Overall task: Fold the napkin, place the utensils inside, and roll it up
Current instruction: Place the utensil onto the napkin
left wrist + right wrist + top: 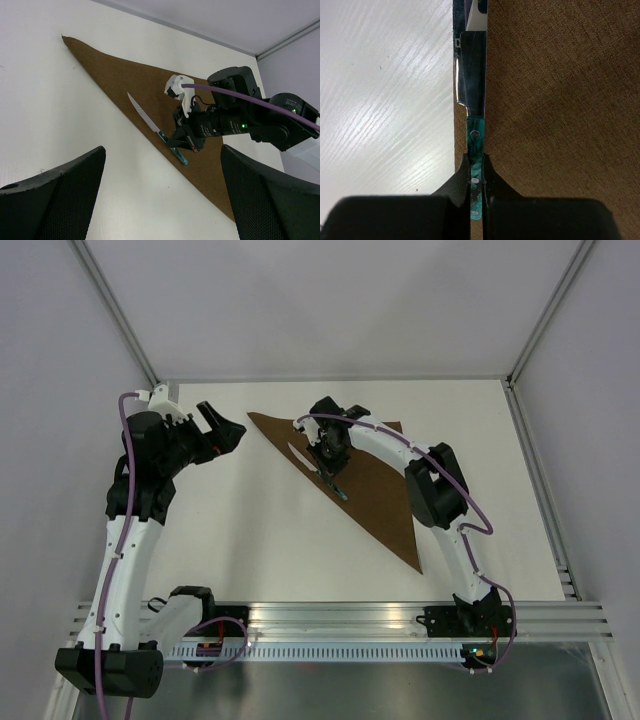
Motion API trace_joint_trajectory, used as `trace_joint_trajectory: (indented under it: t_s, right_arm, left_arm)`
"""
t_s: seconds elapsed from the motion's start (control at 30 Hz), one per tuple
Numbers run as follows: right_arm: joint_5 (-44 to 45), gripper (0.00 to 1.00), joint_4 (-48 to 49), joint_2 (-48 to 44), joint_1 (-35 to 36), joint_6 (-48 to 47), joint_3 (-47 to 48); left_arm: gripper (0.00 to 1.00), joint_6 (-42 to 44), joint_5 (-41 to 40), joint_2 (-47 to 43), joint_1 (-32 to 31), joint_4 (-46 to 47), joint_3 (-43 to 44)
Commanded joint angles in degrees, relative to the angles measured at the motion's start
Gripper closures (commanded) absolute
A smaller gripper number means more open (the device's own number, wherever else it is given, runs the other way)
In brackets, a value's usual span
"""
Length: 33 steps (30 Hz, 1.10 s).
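I will move my right gripper down and slightly back over the napkin, just inside its long edge (351,497), and let go of the knife (300,454), because the knife's blade reaches the border.
The dark brown napkin (375,490) lies folded into a triangle on the white table, its long edge running from back left to front right. A small knife (300,454) with a silver blade and teal handle lies along that edge. My right gripper (330,466) is shut on the handle (475,137), and the blade (472,60) points away from it over the napkin (560,100) border. Whether the knife rests on the cloth I cannot tell. My left gripper (228,432) hangs open left of the napkin, holding nothing. In its view the knife (145,117) and napkin (125,75) lie ahead of its fingers (55,200).
White table (250,530) surrounds the napkin, with enclosure walls and metal frame posts (535,335) at the back and sides. An aluminium rail (340,618) with both arm bases runs along the near edge.
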Motion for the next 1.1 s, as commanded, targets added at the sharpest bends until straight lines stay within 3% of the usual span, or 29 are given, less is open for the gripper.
trace_joint_trajectory:
  t_s: [0.0,1.07]
  right_arm:
    - [3.24,0.99,-1.34,1.45,0.05,3.46,0.04]
    - [4.47,1.00,-3.45,2.07,0.05,2.93,2.24]
  left_arm:
    - [0.00,1.18,-0.28,-0.51,-0.03,-0.68,0.99]
    - [0.00,1.80,-0.37,0.37,-0.03,0.02,0.20]
